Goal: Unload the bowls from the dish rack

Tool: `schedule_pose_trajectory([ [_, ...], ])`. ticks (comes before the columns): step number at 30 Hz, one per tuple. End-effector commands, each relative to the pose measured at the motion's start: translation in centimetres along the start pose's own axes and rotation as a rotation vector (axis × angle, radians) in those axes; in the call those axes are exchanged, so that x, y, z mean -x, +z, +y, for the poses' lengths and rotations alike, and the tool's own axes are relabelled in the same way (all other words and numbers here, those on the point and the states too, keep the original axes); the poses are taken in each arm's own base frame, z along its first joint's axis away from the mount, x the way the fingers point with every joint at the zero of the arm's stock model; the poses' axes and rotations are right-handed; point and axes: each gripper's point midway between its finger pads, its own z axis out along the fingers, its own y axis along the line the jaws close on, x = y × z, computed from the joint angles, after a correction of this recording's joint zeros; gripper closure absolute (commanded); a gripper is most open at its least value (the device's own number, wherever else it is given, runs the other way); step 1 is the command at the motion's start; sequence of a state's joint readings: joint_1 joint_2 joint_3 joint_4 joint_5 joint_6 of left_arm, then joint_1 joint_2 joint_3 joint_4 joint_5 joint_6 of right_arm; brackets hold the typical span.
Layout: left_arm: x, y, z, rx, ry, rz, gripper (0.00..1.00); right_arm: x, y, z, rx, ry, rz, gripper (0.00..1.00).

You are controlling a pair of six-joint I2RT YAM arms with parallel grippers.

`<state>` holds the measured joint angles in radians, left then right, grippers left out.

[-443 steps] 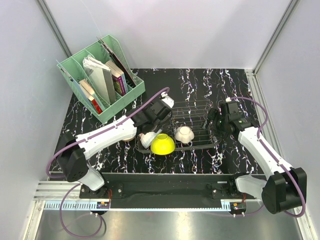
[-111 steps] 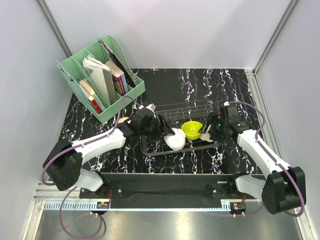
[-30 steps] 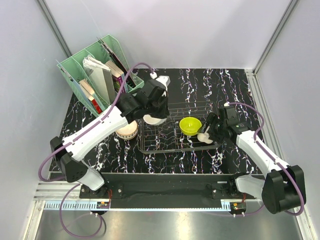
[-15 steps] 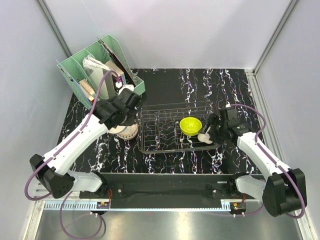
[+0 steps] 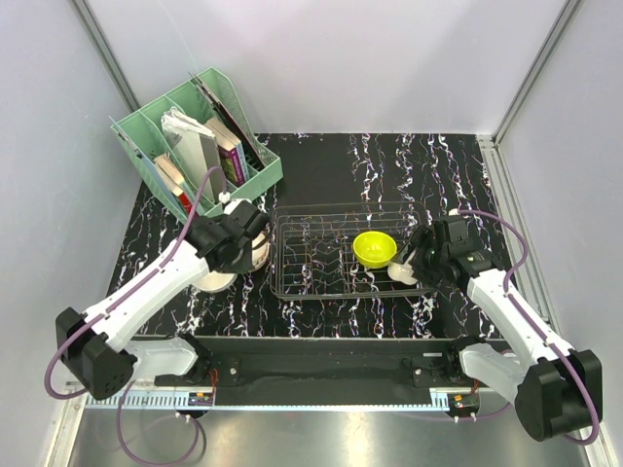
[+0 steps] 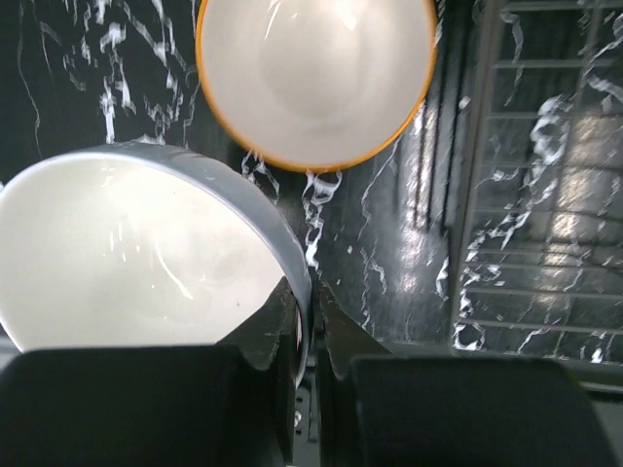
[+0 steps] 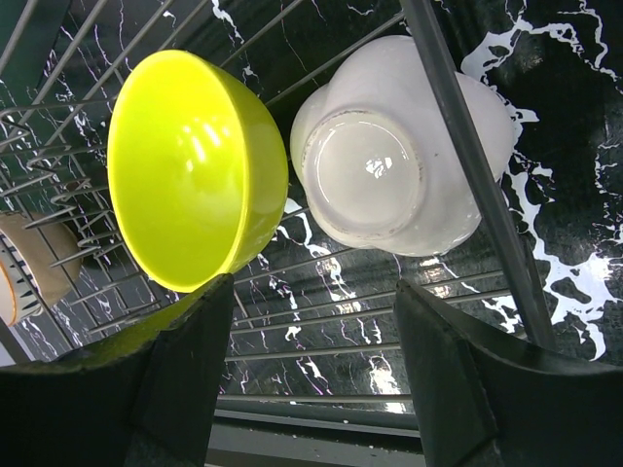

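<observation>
I will next lower my left gripper, moving it toward the rack (image 5: 321, 277), and let go of the white bowl there, because the table below that gripper is clear next to the orange-rimmed bowl.
My left gripper (image 6: 304, 329) is shut on the rim of a white bowl (image 6: 127, 253), one finger inside and one outside. It holds that bowl low over the table just left of the dish rack (image 5: 321, 277), next to an orange-rimmed tan bowl (image 6: 316, 68) standing upright. In the top view the left gripper (image 5: 234, 265) covers most of the white bowl (image 5: 216, 280). A yellow-green bowl (image 7: 190, 165) leans in the rack's right part, and beside it a white bowl (image 7: 399, 146) lies upside down. My right gripper (image 7: 316, 360) is open just short of these two, holding nothing.
A mint-green file organiser (image 5: 195, 156) with books stands at the back left. The black marbled table (image 5: 389, 165) stretches behind the rack. Rack wires (image 7: 458, 126) cross in front of the upside-down bowl. The rack's left half (image 6: 545, 195) holds no bowls.
My left arm has carried the white bowl from over the rack's left end across to above the table beside the tan bowl. The right gripper has drawn back slightly toward the near right, still open.
</observation>
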<state>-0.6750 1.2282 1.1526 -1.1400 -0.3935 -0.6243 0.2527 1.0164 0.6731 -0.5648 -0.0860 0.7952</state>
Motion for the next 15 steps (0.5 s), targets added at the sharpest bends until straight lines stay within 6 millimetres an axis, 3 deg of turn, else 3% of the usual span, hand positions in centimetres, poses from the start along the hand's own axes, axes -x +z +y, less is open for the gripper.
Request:
schedule_pose_trajectory([
  [1,-0.1,-1.3,0.5,-0.045,-0.063,-0.05,1.0,-0.2,0.1,-1.9,-0.085,0.023,-0.008,0.25],
  [7,-2.3,-0.9,-1.2,-0.121,-0.035,0.033,1.0,0.1,0.0,-1.6,-0.081,0.019,-0.015,0.25],
  [15,-5.5,2.0,-3.5,-0.129,-0.02,0.118,1.0,0.2,-0.3,-1.3,-0.064,0.02,-0.021,0.25],
])
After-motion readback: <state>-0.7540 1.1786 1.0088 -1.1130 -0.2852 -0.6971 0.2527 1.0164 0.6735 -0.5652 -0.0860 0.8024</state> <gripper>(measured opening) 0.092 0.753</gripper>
